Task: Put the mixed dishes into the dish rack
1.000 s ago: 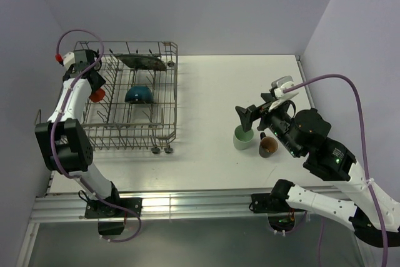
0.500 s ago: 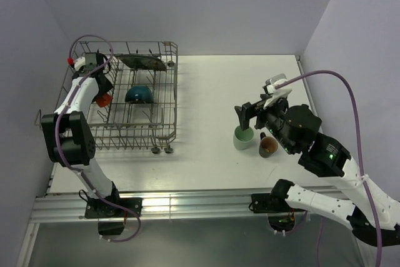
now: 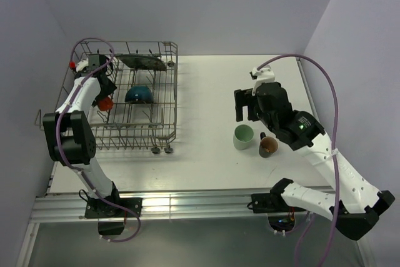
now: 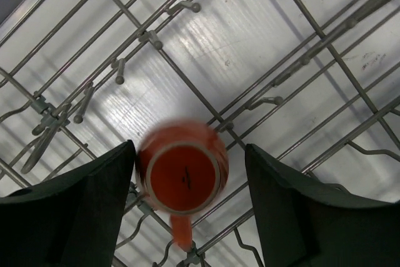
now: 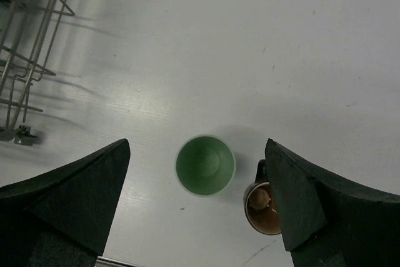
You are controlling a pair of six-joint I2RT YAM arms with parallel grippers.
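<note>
I will next lower my right gripper and move it back to the pale green mug's rim by the brown cup (image 5: 262, 209).
The grey wire dish rack (image 3: 164, 130) stands at the left, with a dark plate (image 3: 142, 61) on edge at its back and a blue bowl (image 3: 139, 95) upside down in the middle. My left gripper (image 3: 103, 92) hangs over the rack's left side. In the left wrist view, the left gripper (image 4: 189, 148) is open around a blurred, upside-down orange-red cup (image 4: 182, 176); a gap shows at the right finger. My right gripper (image 5: 197, 148) is open high above the pale green mug (image 5: 205, 165) and the brown cup (image 5: 262, 209), which stand upright, side by side on the table.
Rack wires (image 4: 187, 89) and upright tines lie under the orange-red cup (image 3: 105, 101). The rack's right corner (image 5: 31, 42) shows at the right wrist view's top left. White table stretches between the rack and the mug (image 3: 243, 136); the brown cup (image 3: 269, 146) is right of it.
My left gripper's jaws have spread wider around the orange-red cup. My right gripper has come down and drawn back from the green mug, staying open.
</note>
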